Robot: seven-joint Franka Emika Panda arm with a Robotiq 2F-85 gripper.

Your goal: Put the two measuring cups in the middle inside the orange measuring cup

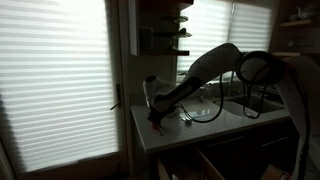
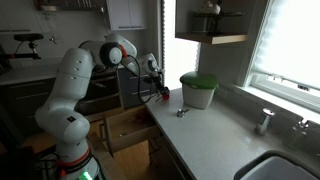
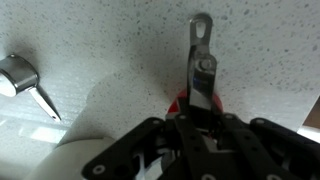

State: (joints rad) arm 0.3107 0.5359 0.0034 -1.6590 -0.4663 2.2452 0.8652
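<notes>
I should next lower the steel measuring cup into the red-orange measuring cup and release it; the red rim is right below my gripper.
In the wrist view my gripper (image 3: 200,125) is closed around a greyish metal measuring cup. Its flat handle (image 3: 203,60) sticks out away from the fingers over the speckled counter. The red-orange measuring cup (image 3: 178,100) shows as a red rim right under the fingers; the held cup sits in or just over it, I cannot tell which. A second shiny grey measuring cup (image 3: 14,74) lies apart at the left edge. In both exterior views the gripper (image 1: 158,114) (image 2: 158,90) is low at the counter's end over a red spot (image 2: 163,97). The loose cup (image 2: 181,112) lies nearby.
A pale container with a green lid (image 2: 198,90) stands on the counter behind the gripper. A sink (image 1: 216,106) and a faucet (image 2: 265,120) lie further along. An open drawer (image 2: 125,125) sticks out below the counter edge. Bright blinds cover the windows.
</notes>
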